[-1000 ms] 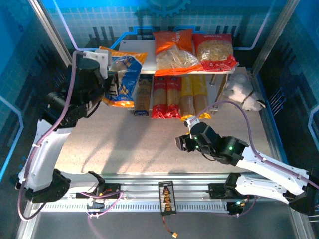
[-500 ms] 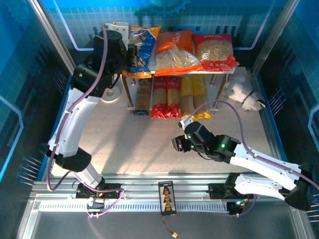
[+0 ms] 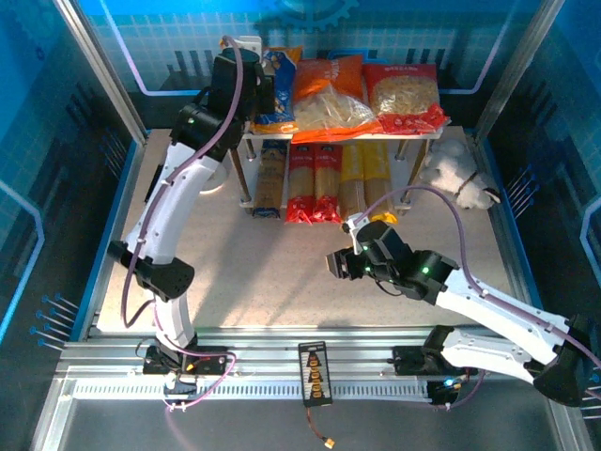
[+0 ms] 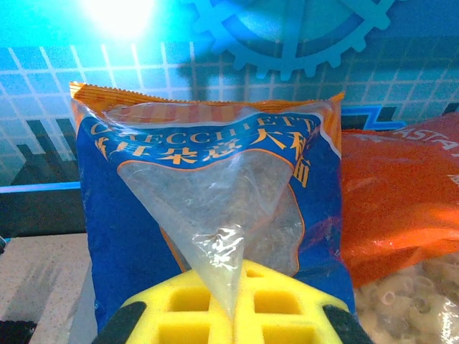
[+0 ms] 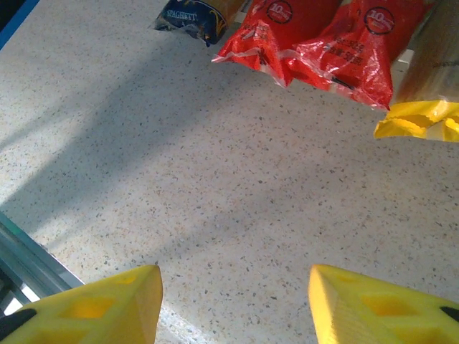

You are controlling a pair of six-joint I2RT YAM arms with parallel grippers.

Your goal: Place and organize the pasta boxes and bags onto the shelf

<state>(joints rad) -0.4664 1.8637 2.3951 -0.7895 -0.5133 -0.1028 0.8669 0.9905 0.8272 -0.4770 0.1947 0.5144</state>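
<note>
The blue-orange bag needs to get onto the shelf's top board. My left gripper should first move lower and outward, and then it should release the clear window on the bag's front.
My left gripper is shut on the clear middle of the blue-orange bag's front. It holds the bag over the left end of the shelf's top board, right beside the orange bag. The red bag lies at the right end. Under the board lie the pasta packs: a blue-and-yellow one, two red and two yellow. My right gripper hangs open over bare tabletop in front of them, holding nothing.
A white plush toy sits on the table to the right of the shelf. The near ends of the red packs, the blue pack and a yellow pack show ahead of my right fingers. Speckled tabletop stretches in front.
My left arm has swung the blue-orange bag from left of the shelf back and right to the top board, beside the orange bag. The right arm has barely shifted.
</note>
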